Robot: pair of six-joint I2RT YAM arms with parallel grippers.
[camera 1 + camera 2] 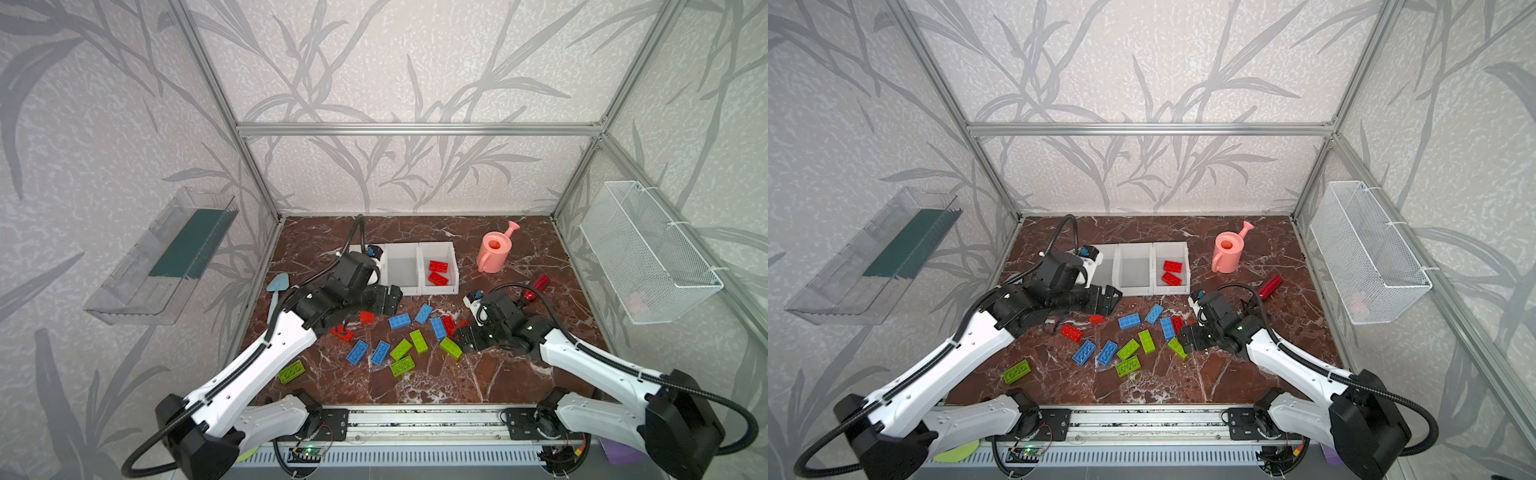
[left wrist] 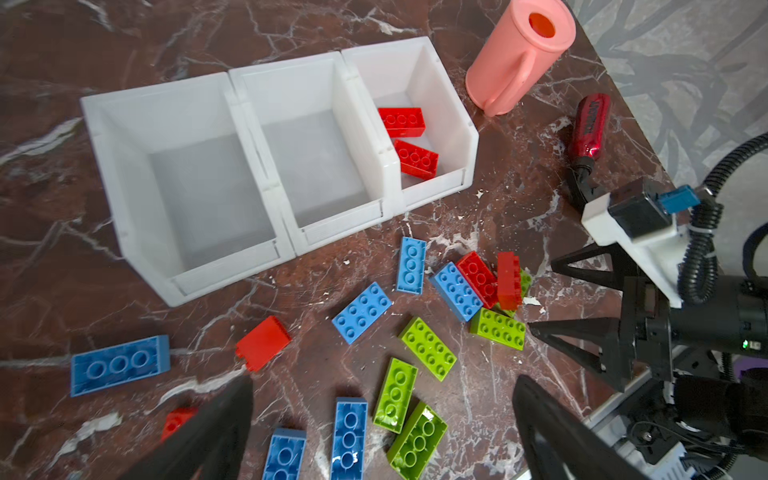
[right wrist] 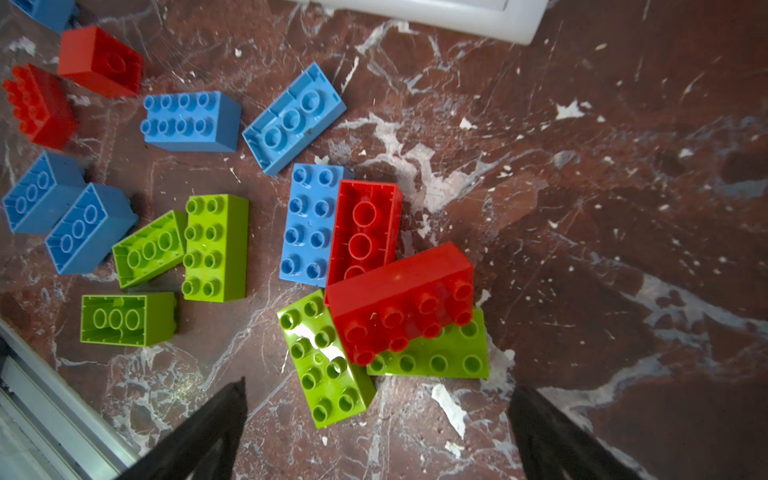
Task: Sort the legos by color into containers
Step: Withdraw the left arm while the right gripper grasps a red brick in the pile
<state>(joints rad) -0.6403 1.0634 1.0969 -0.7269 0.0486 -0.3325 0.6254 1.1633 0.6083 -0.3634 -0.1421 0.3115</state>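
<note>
My right gripper lowers outward onto the upper red brick [image 1: 461, 324] [image 3: 400, 297] next, which lies below and outward of it, since that brick rests on top of the heap.
Three joined white containers [image 1: 419, 266] [image 2: 232, 95] stand at the back. The right-hand one holds two red legos [image 1: 438, 272] [image 2: 402, 121]; the middle one shows bare. Loose legos lie in front: blue [image 1: 399, 321], lime green [image 1: 419, 341] and red [image 1: 343, 333]. My left gripper [image 1: 388, 300] [image 2: 384, 380] hangs open above the bricks, just before the containers, holding nothing. My right gripper [image 1: 464, 338] [image 3: 378, 384] is open and low beside a small heap, where a red brick [image 3: 401, 299] rests on a green one [image 3: 436, 357].
A pink watering can [image 1: 494, 251] stands back right, with a dark red ribbed piece [image 1: 538, 286] near it. A pale blue trowel [image 1: 277, 284] lies by the left wall. A wire basket [image 1: 648, 257] and a clear tray [image 1: 166, 257] hang on the side walls.
</note>
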